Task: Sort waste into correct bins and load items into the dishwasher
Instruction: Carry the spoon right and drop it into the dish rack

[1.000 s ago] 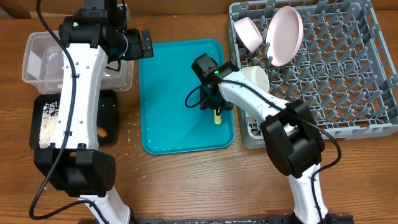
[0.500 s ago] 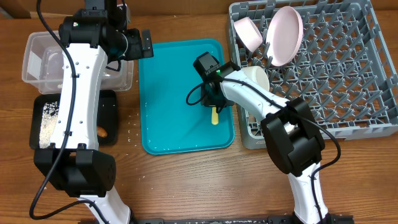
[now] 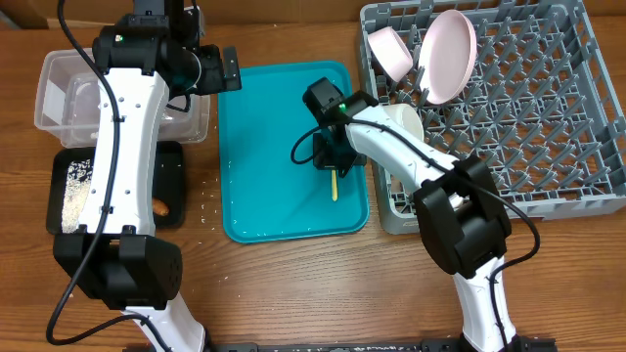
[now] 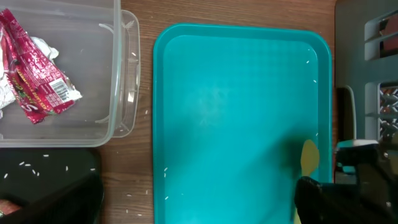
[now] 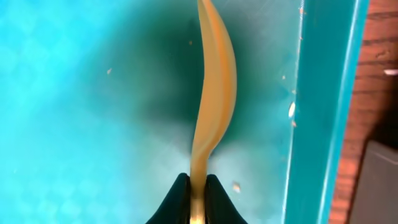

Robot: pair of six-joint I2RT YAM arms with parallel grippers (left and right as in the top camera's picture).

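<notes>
Dishes already sit in the grey dish rack. My right gripper should rise next, carry the spoon (image 3: 334, 185) to the right in the overhead view and drop it into the rack from above.
My right gripper (image 3: 331, 161) (image 5: 198, 182) is shut on the handle of the yellow spoon (image 3: 334, 185) (image 5: 214, 81) over the right side of the teal tray (image 3: 274, 127). The spoon's bowl points toward the tray's front edge and stands edge-on. The left gripper (image 3: 229, 69) hangs open above the gap between the clear tub (image 3: 59, 73) and the teal tray, holding nothing. In the tub lie the red-and-white wrapper (image 4: 37, 81) and a white napkin (image 4: 5, 93). The black tray (image 3: 171, 171) holds rice (image 3: 73, 191) and a brown stick (image 3: 159, 207).
The grey dish rack (image 3: 548, 127) at the right holds a pink plate (image 3: 448, 54), a pink bowl (image 3: 391, 51) and a white cup (image 3: 401, 125). Loose rice grains (image 4: 134, 180) lie on the wood beside the teal tray. The right arm (image 4: 348, 199) reaches across the tray's right edge.
The right gripper has shut on the spoon's handle. The spoon has turned onto its edge and shifted slightly toward the tray's front. The left arm has not moved.
</notes>
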